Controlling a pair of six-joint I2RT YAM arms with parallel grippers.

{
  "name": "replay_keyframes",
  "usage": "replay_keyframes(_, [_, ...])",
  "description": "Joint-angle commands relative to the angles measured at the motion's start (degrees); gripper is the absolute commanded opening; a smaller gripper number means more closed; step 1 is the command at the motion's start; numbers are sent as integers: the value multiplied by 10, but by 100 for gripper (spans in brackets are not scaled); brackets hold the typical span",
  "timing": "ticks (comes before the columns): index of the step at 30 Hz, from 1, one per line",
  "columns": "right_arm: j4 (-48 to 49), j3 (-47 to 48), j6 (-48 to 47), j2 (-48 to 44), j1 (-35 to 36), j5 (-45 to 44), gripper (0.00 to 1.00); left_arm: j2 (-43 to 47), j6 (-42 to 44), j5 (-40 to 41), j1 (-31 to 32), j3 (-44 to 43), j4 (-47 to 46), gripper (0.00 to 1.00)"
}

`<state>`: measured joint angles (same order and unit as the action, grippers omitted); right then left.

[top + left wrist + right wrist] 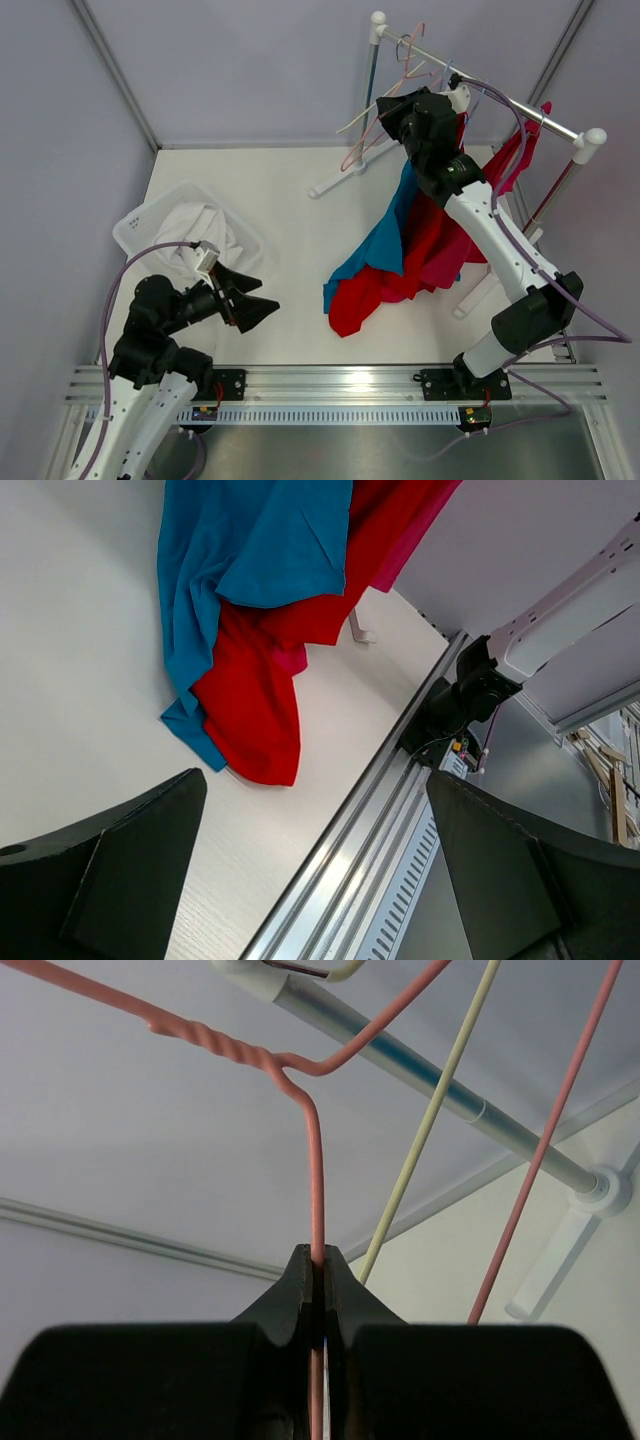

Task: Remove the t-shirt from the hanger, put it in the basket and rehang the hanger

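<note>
The pink hanger's hook should come down onto the clothes bar next, so my right gripper needs to lower a little and then open.
My right gripper is up at the clothes rail. In the right wrist view it is shut on the straight wire of a pink hanger, just below its twisted neck. A blue t-shirt, a red one and a magenta one hang under that arm and trail onto the table. I cannot tell which garment sits on which hanger. My left gripper is open and empty, low over the table to the left of the clothes. Its view shows the blue and red shirts.
A cream hanger wire and a second pink wire hang beside the gripped one. A white basket with white clothes stands at the left. The rack's white feet rest on the table. A metal rail runs along the near edge.
</note>
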<state>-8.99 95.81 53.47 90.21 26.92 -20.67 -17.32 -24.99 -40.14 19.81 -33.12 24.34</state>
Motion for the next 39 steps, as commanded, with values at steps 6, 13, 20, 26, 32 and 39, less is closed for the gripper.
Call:
replay_keyframes(6, [-48,72,-14,45,-39,59,0,13,5,-26,4,3,-12,99])
replay_keyframes(13, [-36,68,2,67,-57,82,0,13,5,-26,9,3,-12,99])
replay_keyframes(20, [-31,55,-1,66,-68,84,0,13,5,-27,10,3,-13,99])
replay_keyframes(26, [-10,11,-2,32,-68,101,45,11,4,-27,10,3,-12,99])
replay_keyframes(32, [-40,5,-40,-26,-68,149,65,11,4,-22,9,3,-12,99])
replay_keyframes(39, [-87,-29,-98,-115,-67,217,60,8,3,-20,9,3,-12,99])
